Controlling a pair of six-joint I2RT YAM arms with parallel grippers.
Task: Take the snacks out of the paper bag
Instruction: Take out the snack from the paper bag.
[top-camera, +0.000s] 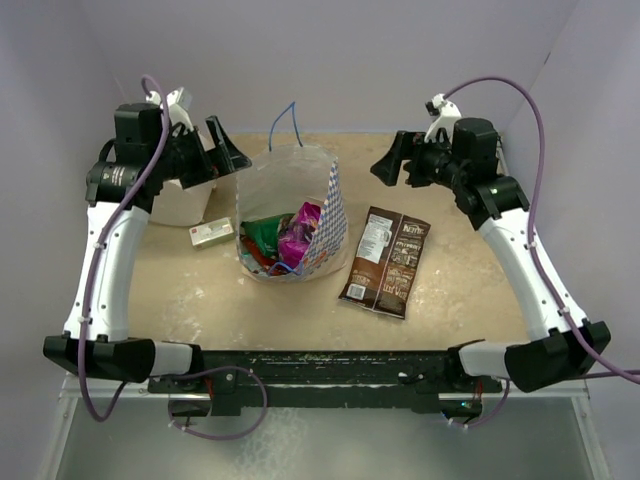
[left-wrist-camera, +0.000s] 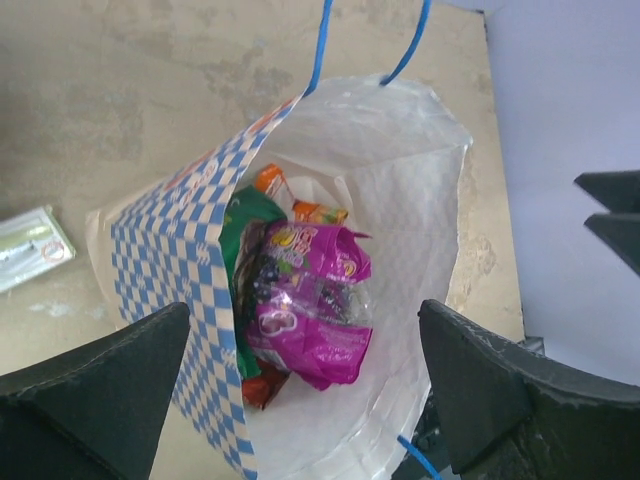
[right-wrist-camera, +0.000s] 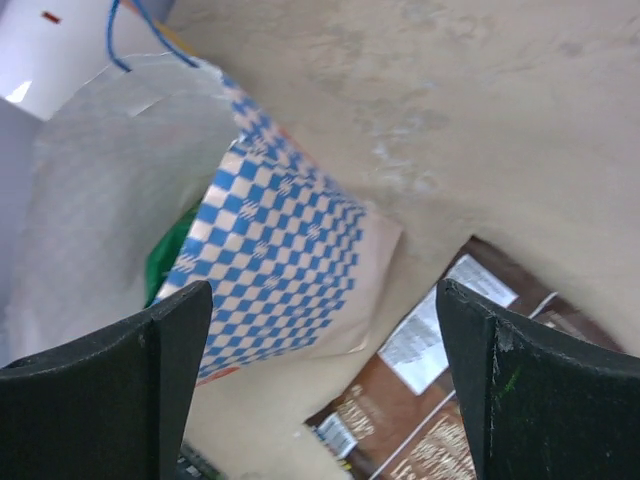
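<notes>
My left gripper should next reach outward and to the right in the top view onto the far blue handle's top (top-camera: 292, 105), as it stands clear above the bag's rim.
The white paper bag (top-camera: 325, 225) with a blue checked band stands open mid-table. Inside it I see a magenta-purple packet (top-camera: 297, 237), a green packet (top-camera: 262, 234) and a red-orange one (top-camera: 262, 262). In the left wrist view the bag (left-wrist-camera: 170, 250) holds the magenta packet (left-wrist-camera: 310, 300), the green one (left-wrist-camera: 240, 225) and an orange one (left-wrist-camera: 285, 195). A dark brown packet (top-camera: 388, 260) lies flat on the table right of the bag; it also shows in the right wrist view (right-wrist-camera: 450, 400). My left gripper (top-camera: 222, 150) is open, raised left of the bag. My right gripper (top-camera: 390, 160) is open, raised behind the brown packet.
A big white cylinder (top-camera: 185, 200) stands at the back left under my left arm. A small flat whitish box (top-camera: 212, 233) lies between it and the bag. Pale grey walls close in the back and both sides.
</notes>
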